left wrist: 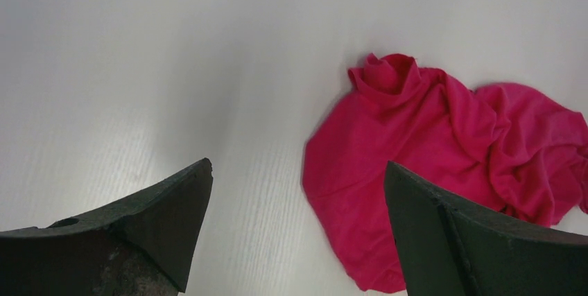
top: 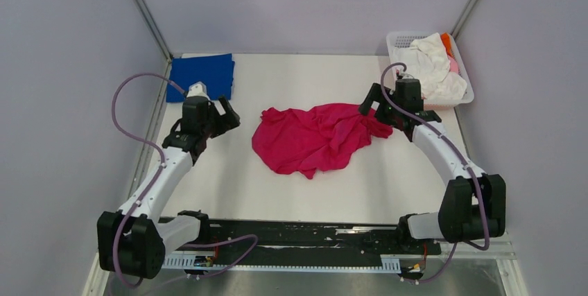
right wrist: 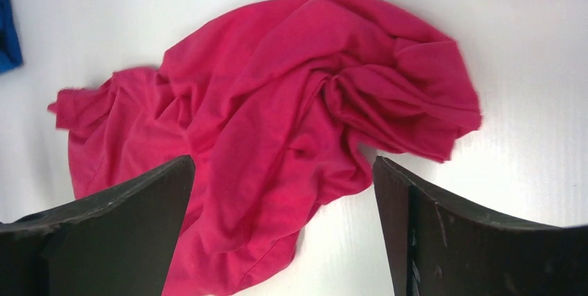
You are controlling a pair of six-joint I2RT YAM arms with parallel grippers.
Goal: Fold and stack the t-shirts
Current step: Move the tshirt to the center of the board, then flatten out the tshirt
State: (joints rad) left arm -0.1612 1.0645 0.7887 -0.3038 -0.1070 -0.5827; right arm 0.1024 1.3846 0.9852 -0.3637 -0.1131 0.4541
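Observation:
My right gripper should move down, back and to the left in the top view, onto the near end of the fold, because that fold stands up on the magenta-red t-shirt.
A crumpled magenta-red t-shirt (top: 312, 138) lies in a heap in the middle of the white table (top: 305, 74). It also shows in the left wrist view (left wrist: 444, 150) and in the right wrist view (right wrist: 277, 123). A folded royal-blue t-shirt (top: 201, 76) lies flat at the back left; its edge shows in the right wrist view (right wrist: 7, 25). My left gripper (top: 229, 112) is open and empty, just left of the heap. My right gripper (top: 369, 105) is open and empty above the heap's right end. White, pink and orange shirts (top: 433, 67) fill the basket.
A white lattice basket (top: 399, 39) stands at the back right corner, next to the right arm. Grey walls close in the table on the left, back and right. A black rail (top: 305, 237) runs along the near edge between the arm bases.

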